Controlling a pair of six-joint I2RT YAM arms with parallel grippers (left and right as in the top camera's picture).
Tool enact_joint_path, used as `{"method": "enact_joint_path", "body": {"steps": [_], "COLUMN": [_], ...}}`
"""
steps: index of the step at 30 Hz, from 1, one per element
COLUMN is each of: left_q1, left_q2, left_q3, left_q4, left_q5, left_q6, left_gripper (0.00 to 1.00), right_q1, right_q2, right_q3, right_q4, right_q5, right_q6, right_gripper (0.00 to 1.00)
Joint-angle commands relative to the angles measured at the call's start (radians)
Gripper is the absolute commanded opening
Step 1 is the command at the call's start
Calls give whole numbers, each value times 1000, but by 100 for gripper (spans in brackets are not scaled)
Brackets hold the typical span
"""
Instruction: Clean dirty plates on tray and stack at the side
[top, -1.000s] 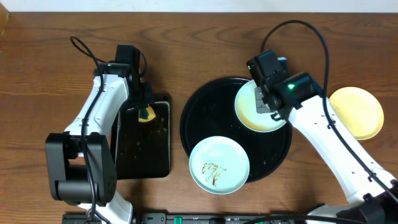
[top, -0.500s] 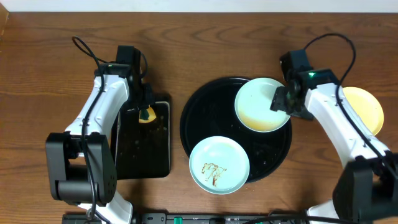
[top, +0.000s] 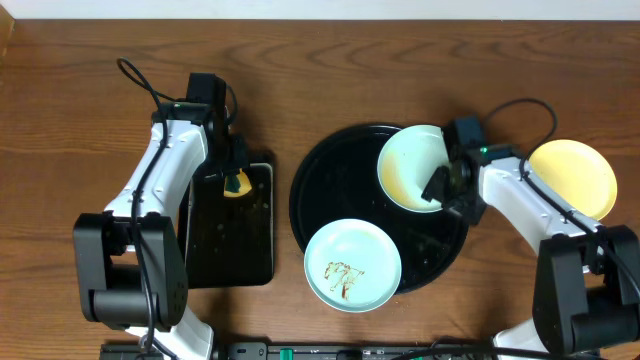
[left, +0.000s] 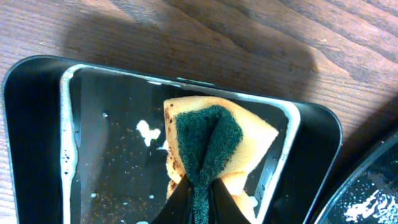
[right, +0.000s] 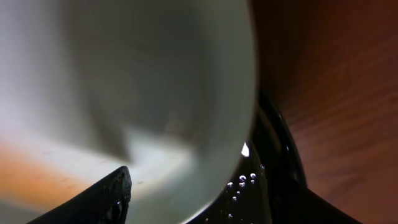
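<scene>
I will next move my right gripper to the left in the overhead view and lower it onto the far plate's rim, because the rim shows between my open fingers.
A pale mint plate (top: 408, 165) lies at the back right of the round black tray (top: 320, 190). My right gripper (top: 441, 188) is at its right rim and is open. In the right wrist view the plate (right: 155, 93) fills the left part of the frame, with its rim between the wide-apart fingers of the right gripper (right: 202, 179). A second mint plate (top: 352, 265), smeared with brown sauce, sits at the tray's front. A yellow plate (top: 574, 180) rests on the bare table at the right. My left gripper (top: 236, 178) (left: 200, 186) is shut on a yellow-green sponge (left: 208, 140).
A rectangular black tray (top: 230, 240) (left: 37, 124) with wet specks lies under the sponge, left of the round tray. Water drops dot the round tray's rim (right: 273, 155). Bare wood tabletop (top: 520, 70) surrounds everything.
My right gripper left the middle of the mint plate, opened, swung right, then came down at the plate's right rim. The left arm and the sponge have not moved.
</scene>
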Motion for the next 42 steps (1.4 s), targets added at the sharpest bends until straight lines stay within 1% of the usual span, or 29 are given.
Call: {"method": "enact_joint_path", "body": {"steps": [1, 6, 9, 14, 17, 20, 22, 24, 26, 28, 29, 32, 34, 39, 42], "left_q1": [0, 0, 0, 0, 0, 0, 0, 0, 0, 0, 0, 0, 0, 0, 0], "left_q2": [-15, -15, -14, -14, -14, -14, -14, -14, -14, -14, -14, -14, -14, -14, -14], "left_q3": [-9, -9, -9, -9, -9, -9, -9, -9, -9, -9, -9, -9, -9, -9, -9], "left_q4": [-3, -3, -3, -3, -3, -3, -3, -3, -3, -3, -3, -4, -8, -14, -18], "left_q5": [18, 25, 26, 26, 26, 26, 26, 26, 26, 26, 26, 26, 26, 26, 26], "left_q6": [23, 23, 23, 23, 23, 23, 23, 22, 22, 22, 22, 22, 22, 22, 22], "left_gripper": [8, 8, 8, 8, 8, 8, 8, 8, 8, 8, 8, 9, 9, 9, 8], "right_q1": [-3, -3, -3, -3, -2, 3, 10, 17, 23, 30, 34, 45, 58, 72, 72], "right_q2": [7, 7, 7, 7, 7, 7, 7, 7, 7, 7, 7, 7, 7, 9, 9], "right_q3": [-47, -95, -101, -101, -101, -101, -101, -101, -101, -101, -101, -101, -101, -108, -135], "right_q4": [37, 171, 190, 222, 264, 341, 369, 387, 412, 451, 468, 508, 511, 504, 504], "right_q5": [-16, -95, -97, -88, -82, -83, -82, -83, -83, -91, -92, -113, -108, -101, -85], "right_q6": [178, 290, 355, 370, 347, 251, 221, 214, 206, 172, 161, 131, 111, 109, 157], "right_gripper": [67, 66, 66, 69, 71, 71, 71, 69, 63, 62, 62, 68, 66, 56, 56]}}
